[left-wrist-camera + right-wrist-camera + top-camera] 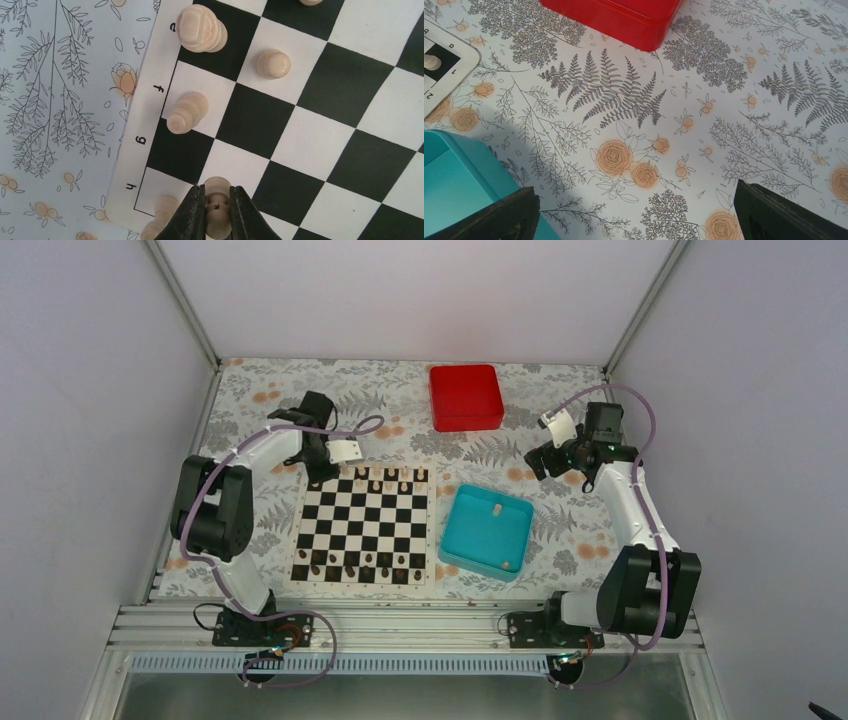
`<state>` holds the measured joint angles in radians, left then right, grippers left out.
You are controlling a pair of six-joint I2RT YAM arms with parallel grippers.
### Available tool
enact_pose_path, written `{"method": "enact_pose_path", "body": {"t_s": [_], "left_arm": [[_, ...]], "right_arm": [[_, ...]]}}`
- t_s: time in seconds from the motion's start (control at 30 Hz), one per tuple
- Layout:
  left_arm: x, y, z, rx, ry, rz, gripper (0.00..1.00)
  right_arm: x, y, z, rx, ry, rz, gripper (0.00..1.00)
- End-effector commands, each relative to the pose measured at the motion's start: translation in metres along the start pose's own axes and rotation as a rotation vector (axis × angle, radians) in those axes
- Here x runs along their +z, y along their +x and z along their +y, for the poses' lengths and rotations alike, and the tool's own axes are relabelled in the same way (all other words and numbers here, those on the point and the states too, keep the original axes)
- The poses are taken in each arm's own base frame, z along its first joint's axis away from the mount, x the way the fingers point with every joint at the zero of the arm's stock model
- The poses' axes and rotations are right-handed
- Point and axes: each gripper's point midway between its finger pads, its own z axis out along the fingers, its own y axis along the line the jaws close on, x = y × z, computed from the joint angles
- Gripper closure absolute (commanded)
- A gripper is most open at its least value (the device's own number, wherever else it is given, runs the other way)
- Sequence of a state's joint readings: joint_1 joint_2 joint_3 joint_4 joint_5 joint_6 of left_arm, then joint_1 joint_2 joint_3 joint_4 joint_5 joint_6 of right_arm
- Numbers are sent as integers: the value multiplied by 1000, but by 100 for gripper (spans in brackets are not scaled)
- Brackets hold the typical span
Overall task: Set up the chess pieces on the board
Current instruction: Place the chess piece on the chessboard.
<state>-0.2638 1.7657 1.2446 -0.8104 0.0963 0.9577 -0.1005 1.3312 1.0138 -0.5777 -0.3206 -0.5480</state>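
Next, my left gripper brings the cream piece down onto the free white square beside the dark g square, and then it opens.
The black-and-white board (pixel 365 530) lies at the front, left of centre. Several cream chess pieces (pixel 385 476) stand along its far rows. My left gripper (pixel 323 473) hovers over the far left corner, shut on a cream piece (pixel 216 181) held just above the squares by the g and h marks. Other cream pieces (pixel 186 112) stand nearby on the board (pixel 310 145), and one (pixel 162 212) sits at the h corner. My right gripper (pixel 541 462) hangs open over bare tablecloth, nothing between its fingers (pixel 499 215). Two cream pieces (pixel 494 508) lie in the teal tray (pixel 455 540).
Dark brown pieces (pixel 350 562) line the board's near rows. A red box (pixel 465 395) sits at the back centre. In the right wrist view the red box (pixel 624 15) lies ahead, the teal tray (pixel 454 180) at the left and the board's corner (pixel 451 70) at the upper left.
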Motion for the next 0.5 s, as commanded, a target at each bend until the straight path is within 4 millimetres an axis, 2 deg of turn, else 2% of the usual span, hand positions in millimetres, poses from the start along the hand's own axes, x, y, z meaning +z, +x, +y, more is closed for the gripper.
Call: {"method": "enact_pose_path", "body": {"t_s": [0.0, 0.47], "left_arm": [[13, 5, 2, -1, 4, 15, 91], [34, 16, -3, -7, 33, 58, 91]], "right_arm": [[1, 2, 1, 23, -16, 1, 0], [5, 6, 1, 23, -17, 16, 0]]}}
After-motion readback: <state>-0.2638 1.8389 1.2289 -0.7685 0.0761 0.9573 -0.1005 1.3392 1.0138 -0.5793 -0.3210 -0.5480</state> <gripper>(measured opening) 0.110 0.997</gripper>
